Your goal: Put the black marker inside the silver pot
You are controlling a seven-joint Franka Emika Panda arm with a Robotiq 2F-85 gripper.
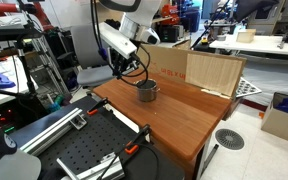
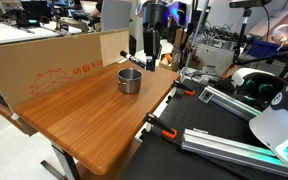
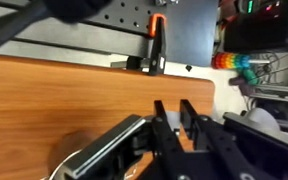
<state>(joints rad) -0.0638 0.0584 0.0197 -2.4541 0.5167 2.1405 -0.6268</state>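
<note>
The silver pot's open top point(image 2: 130, 74) is below and beside my gripper. My gripper will next move across and down with a tilt over that opening and let go of the marker.
The silver pot point(image 1: 147, 91) stands on the wooden tabletop point(image 1: 184, 115) near its back edge; it shows in both exterior views point(image 2: 130, 80). In the wrist view its rim point(image 3: 89, 158) lies at the lower left, beside the fingers. My gripper point(image 1: 136, 68) hangs just above and beside the pot point(image 2: 149, 58). In the wrist view the two black fingers point(image 3: 173, 108) stand close together with a narrow gap. The black marker point(image 3: 177, 131) is nearly hidden between them; only a small pale bit shows deep in the gap.
A cardboard box and a wooden board point(image 1: 209, 70) stand along the table's back edge point(image 2: 54, 60). Orange-handled clamps point(image 3: 156, 40) grip the edge of the black plate beside the table. A black perforated plate point(image 1: 84, 150) and rails lie beside the table.
</note>
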